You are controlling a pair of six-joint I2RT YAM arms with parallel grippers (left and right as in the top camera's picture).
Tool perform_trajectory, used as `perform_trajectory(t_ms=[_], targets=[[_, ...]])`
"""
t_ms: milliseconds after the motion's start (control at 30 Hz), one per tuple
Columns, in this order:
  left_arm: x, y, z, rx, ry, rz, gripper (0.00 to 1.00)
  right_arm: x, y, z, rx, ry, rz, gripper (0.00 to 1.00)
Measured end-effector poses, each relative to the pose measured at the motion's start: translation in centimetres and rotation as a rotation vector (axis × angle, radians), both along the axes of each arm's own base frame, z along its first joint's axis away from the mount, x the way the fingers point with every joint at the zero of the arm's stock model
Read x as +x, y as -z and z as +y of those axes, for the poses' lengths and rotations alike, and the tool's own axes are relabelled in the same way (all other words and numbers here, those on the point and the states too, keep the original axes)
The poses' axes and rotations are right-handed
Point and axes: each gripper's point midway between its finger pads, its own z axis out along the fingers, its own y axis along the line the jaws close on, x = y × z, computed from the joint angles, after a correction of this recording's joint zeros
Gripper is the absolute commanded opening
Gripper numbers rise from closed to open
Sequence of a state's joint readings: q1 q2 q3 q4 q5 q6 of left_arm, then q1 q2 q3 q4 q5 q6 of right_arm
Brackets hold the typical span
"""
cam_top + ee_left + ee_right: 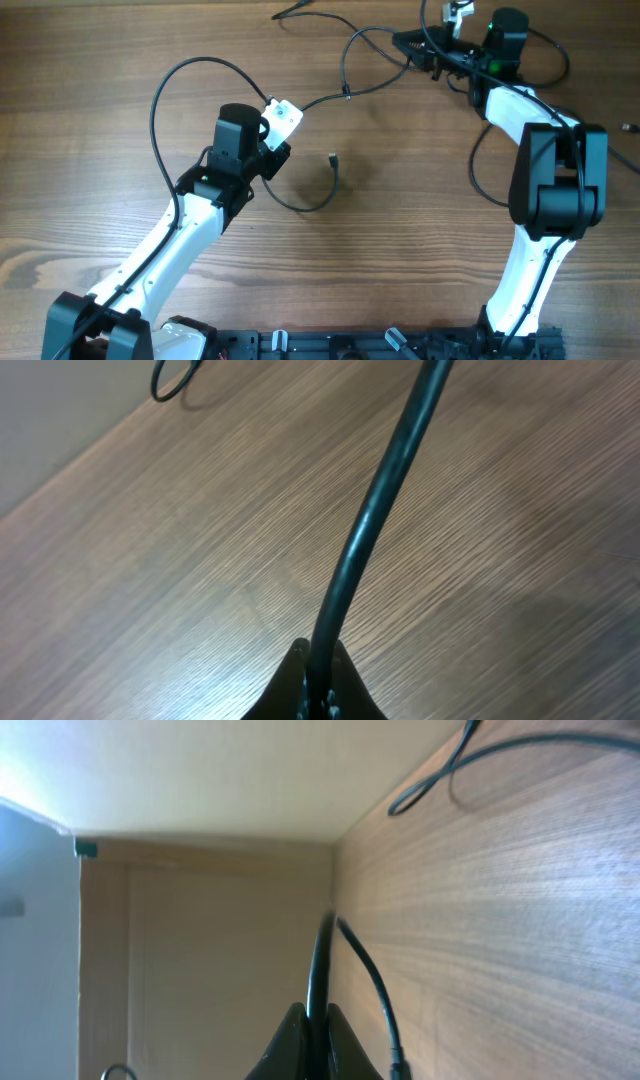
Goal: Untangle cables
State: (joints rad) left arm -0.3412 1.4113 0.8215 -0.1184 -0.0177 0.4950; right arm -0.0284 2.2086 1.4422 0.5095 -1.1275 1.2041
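Observation:
My right gripper needs to move next to the wood (620, 122) beside the silver plug and let go of the cable, as that plug is to the gripper's right in the overhead view.
Thin black cables (345, 70) trail across the wooden table from the middle to the far right. My left gripper (277, 152) is shut on one cable (370, 520), which runs straight away from the fingers (290, 685) over the wood. A loose strand curls beside it and ends in a small plug (332, 158). My right gripper (402, 41) is shut on another cable (320, 960) at the table's far edge. A thinner strand with a plug (385, 1020) hangs just right of its fingers (290, 1040).
More cable lies at the far edge (300, 10) and loops across the wood (450, 770). A thick arm cable (160, 95) arcs left of the left wrist. Another arm cable (480, 170) curves beside the right arm. A dark rail (380, 345) runs along the near edge.

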Motion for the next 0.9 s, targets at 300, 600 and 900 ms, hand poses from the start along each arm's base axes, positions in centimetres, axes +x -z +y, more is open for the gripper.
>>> perform_trajectory(t_ms=[300,600,900], targets=[[2.9,-1.5,7.6,0.194,-0.115,-0.116,0.04,-0.1,0.6,2.1,-0.011,0.001,0.038,0.04],[6.3,-4.2,13.6,0.373,-0.144,-0.289,0.15,1.2,3.0,-1.6,-0.085,0.132,0.098,0.05],[6.8,2.9,12.4,0.215,-0.031,-0.137,0.04,-0.5,7.6,-2.6,-0.210,0.161,0.258,0.04]])
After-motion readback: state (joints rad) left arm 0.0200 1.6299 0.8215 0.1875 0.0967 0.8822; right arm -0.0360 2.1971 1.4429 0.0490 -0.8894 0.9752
